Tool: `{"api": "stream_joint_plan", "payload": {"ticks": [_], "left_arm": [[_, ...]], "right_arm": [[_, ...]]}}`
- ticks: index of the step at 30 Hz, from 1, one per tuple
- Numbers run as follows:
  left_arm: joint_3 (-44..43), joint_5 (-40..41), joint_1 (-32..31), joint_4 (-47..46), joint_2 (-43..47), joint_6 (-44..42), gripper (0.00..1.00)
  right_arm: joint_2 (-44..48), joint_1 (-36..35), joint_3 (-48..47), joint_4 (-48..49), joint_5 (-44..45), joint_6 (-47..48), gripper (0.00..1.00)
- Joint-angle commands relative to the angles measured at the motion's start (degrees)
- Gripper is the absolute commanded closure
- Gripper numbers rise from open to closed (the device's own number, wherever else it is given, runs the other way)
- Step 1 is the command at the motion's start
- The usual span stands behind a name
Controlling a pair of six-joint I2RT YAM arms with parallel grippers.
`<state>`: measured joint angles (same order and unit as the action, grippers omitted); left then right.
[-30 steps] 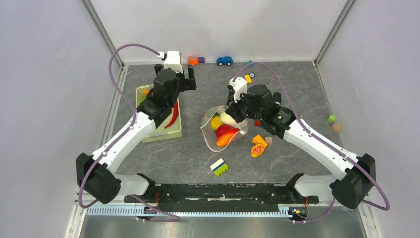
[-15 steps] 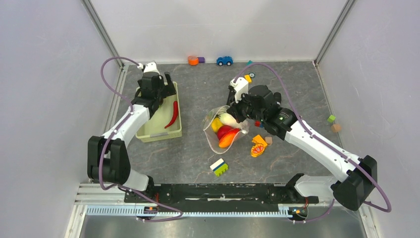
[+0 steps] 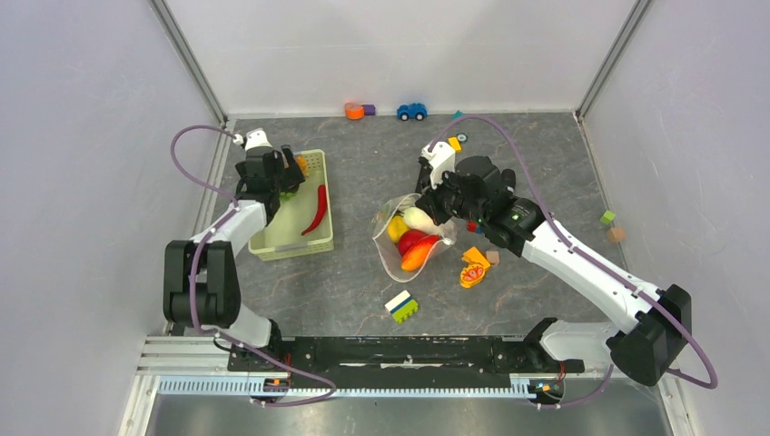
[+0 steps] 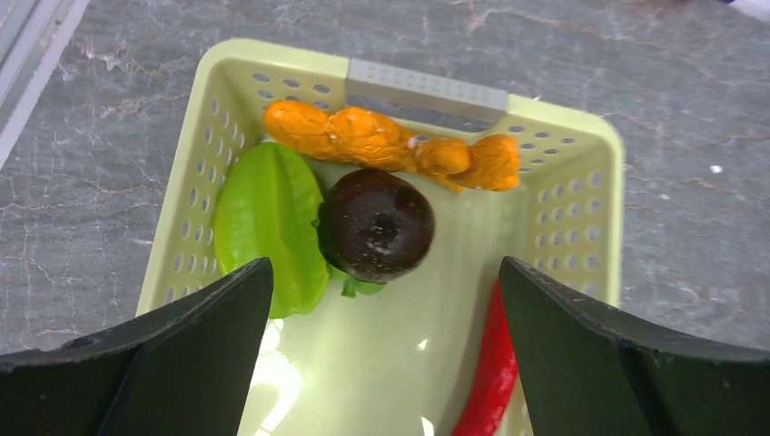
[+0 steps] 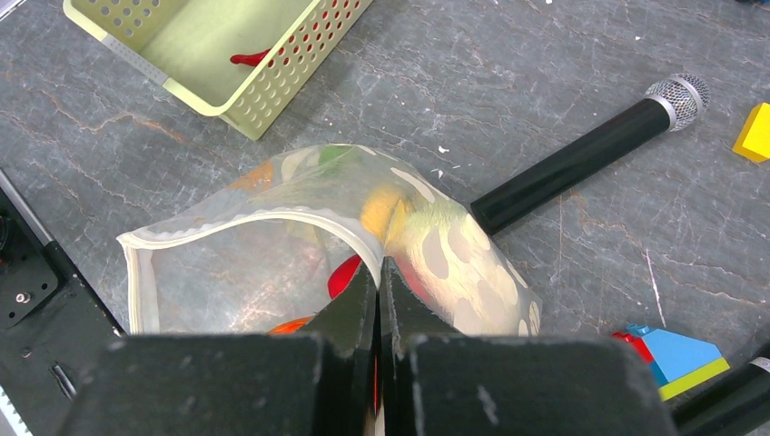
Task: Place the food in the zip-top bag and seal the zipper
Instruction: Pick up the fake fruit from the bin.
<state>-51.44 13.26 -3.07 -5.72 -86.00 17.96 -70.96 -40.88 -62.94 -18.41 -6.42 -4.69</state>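
Next, my left gripper goes down over the dark purple fruit and closes on its sides, because the fruit lies low in the basket (image 4: 427, 86) beneath my open fingers.
The clear dotted zip-top bag (image 3: 399, 243) lies mid-table with its mouth held up. My right gripper (image 5: 380, 272) is shut on its rim, pinching the whitish zipper (image 5: 238, 219). Yellow, white, red and orange food pieces (image 3: 413, 238) lie inside the bag. My left gripper (image 4: 386, 272) hangs open above the pale green basket (image 4: 427, 86) and holds nothing. In the basket lie a green star-shaped piece (image 4: 268, 222), a dark purple fruit (image 4: 377, 224), an orange knobbly piece (image 4: 390, 145) and a red chili (image 4: 495, 363).
An orange-and-red lumpy toy (image 3: 474, 268) and a stacked block (image 3: 401, 306) lie near the bag. A black microphone (image 5: 581, 159) rests just beyond it. A blue toy car (image 3: 411, 111) and small blocks sit along the far wall.
My left arm has swung left and drawn back from beyond the basket's far right corner to above its far left end. The right arm and the bag have stayed put.
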Motion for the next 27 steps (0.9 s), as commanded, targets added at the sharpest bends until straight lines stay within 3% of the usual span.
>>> {"api": "stream_joint_plan", "payload": {"ticks": [1,27], "left_arm": [[-0.87,-3.04,1.55,-3.72,-3.93,1.80,0.00],[-7.87,-7.30,2.96,-2.10,-13.95,4.81,0.12]], "right_arm": [[0.20,-0.20,-0.71,3.12,-0.72,-0.07,1.00],[-1.40,-0.24,-1.31,3.08,-1.49,-0.59,1.00]]}}
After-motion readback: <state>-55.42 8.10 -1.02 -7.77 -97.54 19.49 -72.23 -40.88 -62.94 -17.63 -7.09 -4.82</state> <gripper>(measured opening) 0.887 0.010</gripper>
